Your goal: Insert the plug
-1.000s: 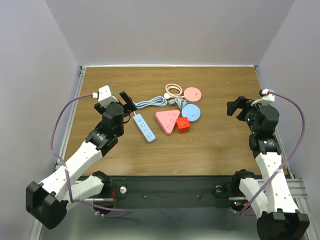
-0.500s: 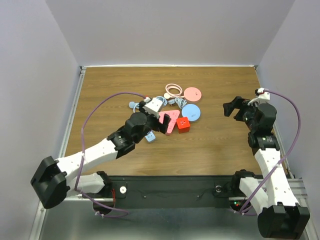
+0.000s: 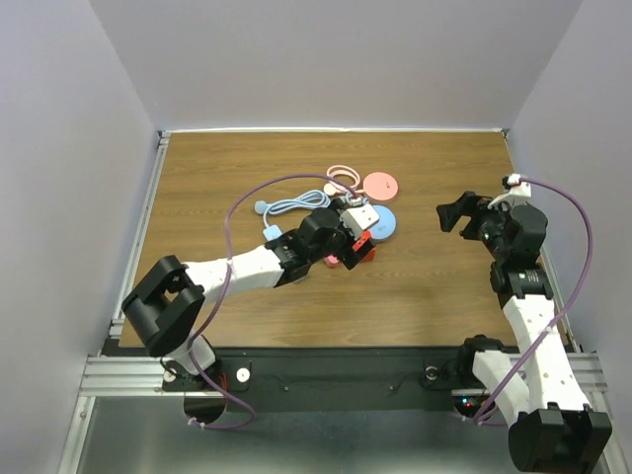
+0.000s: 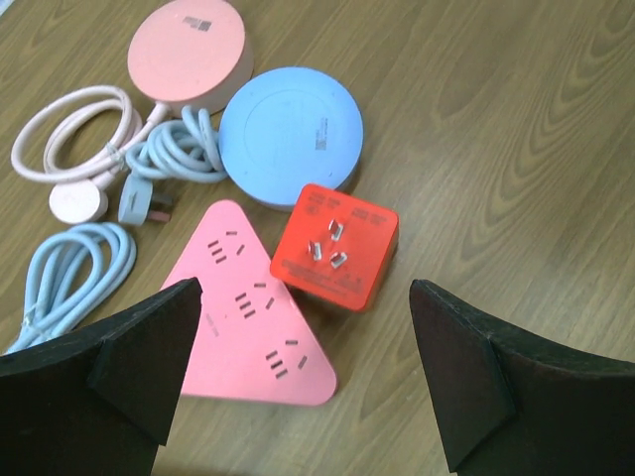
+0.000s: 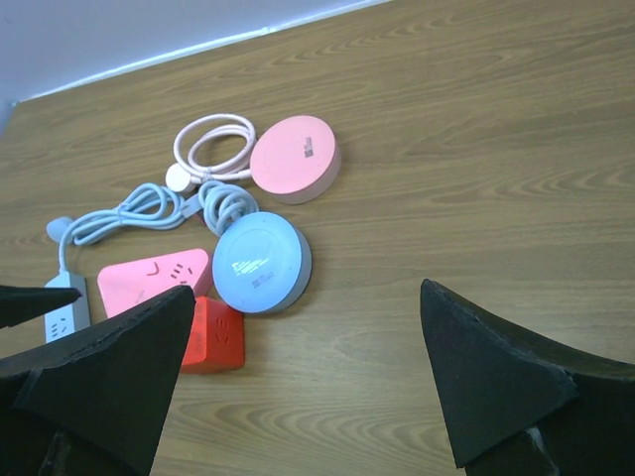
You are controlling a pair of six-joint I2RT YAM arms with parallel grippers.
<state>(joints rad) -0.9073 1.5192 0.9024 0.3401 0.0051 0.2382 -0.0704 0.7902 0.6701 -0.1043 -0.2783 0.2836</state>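
My left gripper moves down and toward the right in the top view next, bringing its fingers around the red cube plug's sides, since the plug's pins are on top.
A red cube plug (image 4: pixel 335 260) lies with its three metal prongs facing up, touching the pink triangular socket strip (image 4: pixel 248 312). My left gripper (image 4: pixel 306 290) hovers open above the pair, a finger on either side and nothing between them. In the top view the left gripper (image 3: pixel 353 249) covers most of the red cube (image 3: pixel 363 240) and the triangle. My right gripper (image 3: pixel 457 212) stands open well to the right, holding nothing. Its wrist view shows the red cube (image 5: pixel 213 334) beside its left finger.
A blue round hub (image 4: pixel 291 137) and a pink round hub (image 4: pixel 190 55) lie behind the cube. A pink cable's white plug (image 4: pixel 74 203), a grey plug (image 4: pixel 144 203) and a light blue cable coil (image 4: pixel 69 268) sit to the left. A white-and-blue power strip (image 5: pixel 62 315) lies farther left.
My left arm has swung right, from over the white-and-blue strip to above the red cube and pink triangle. The right gripper has shifted only slightly left.
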